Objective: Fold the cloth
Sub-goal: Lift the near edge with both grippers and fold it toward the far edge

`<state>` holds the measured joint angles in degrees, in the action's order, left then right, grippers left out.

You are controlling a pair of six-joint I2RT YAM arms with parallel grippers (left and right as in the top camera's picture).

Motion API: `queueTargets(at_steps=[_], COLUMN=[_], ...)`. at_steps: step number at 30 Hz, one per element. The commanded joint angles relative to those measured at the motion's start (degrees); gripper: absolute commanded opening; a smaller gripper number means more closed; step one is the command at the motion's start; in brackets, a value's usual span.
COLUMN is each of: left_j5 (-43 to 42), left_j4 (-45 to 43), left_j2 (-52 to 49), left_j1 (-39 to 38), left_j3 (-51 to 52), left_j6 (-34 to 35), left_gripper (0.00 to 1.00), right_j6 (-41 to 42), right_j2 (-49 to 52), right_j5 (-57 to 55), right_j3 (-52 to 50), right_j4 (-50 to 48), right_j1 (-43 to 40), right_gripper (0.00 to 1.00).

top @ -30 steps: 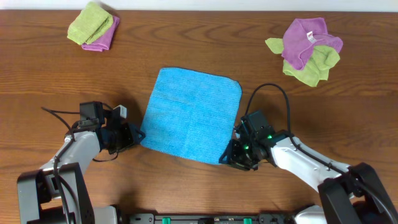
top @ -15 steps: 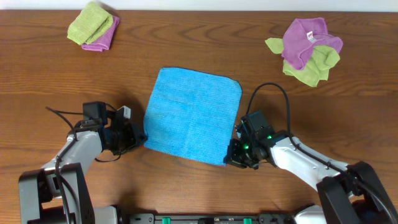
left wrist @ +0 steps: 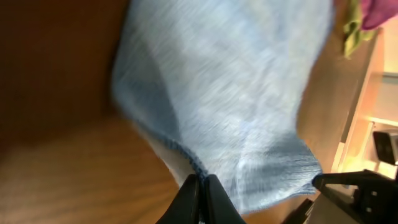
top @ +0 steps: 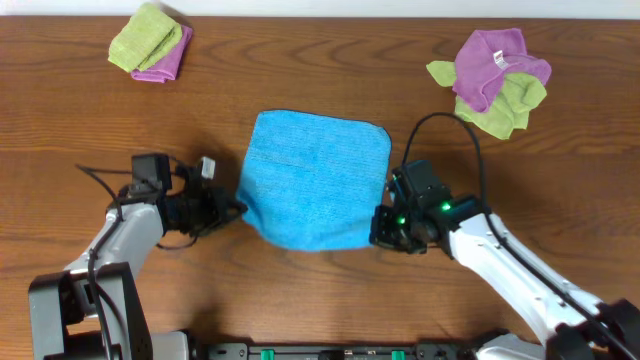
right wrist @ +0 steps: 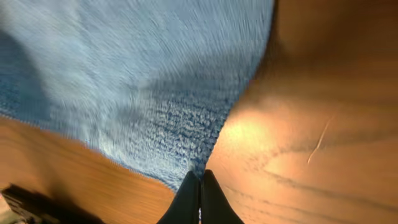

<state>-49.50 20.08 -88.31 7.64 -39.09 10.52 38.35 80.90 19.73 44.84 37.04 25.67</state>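
Observation:
My left gripper raises the cloth's pinched corner next and carries it outward over the cloth, then lowers it by the cloth's far edge, which still lies flat.
The bright blue cloth lies in the middle of the wooden table, its near edge lifted and sagging between my two grippers. My left gripper is shut on the cloth's near left corner; in the left wrist view the black fingers pinch the hem of the cloth. My right gripper is shut on the near right corner; in the right wrist view the fingers pinch the edge of the cloth. A small white tag shows on the purple cloth at the back right.
A folded light green and purple cloth pile lies at the back left. A crumpled purple cloth on a light green cloth lies at the back right. The table's near edge runs just behind both arms.
Both grippers have lifted the cloth's near corners and moved them away from the table's near edge. The cloth's near edge now hangs curved and its visible area is shorter.

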Motion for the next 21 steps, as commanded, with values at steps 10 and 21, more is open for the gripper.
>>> queueTargets(at_steps=[10,21], left_j5=[11.61,15.17], left_j4=[-17.55,-36.72], left_j2=[-0.52,-8.20], left_j1=[-8.24,-8.44], left_j3=[-5.44,-8.11], left_j6=[6.91,10.40], left_gripper=[0.05,0.06], right_j6=[-2.27,-3.76], right_j2=[-0.17,12.07], right_j5=[-2.64,-4.55], right_j3=[2.08,11.69], right_j4=[-9.66,-17.03], right_j1=[-6.45,-11.15], right_gripper=[0.02,0.01])
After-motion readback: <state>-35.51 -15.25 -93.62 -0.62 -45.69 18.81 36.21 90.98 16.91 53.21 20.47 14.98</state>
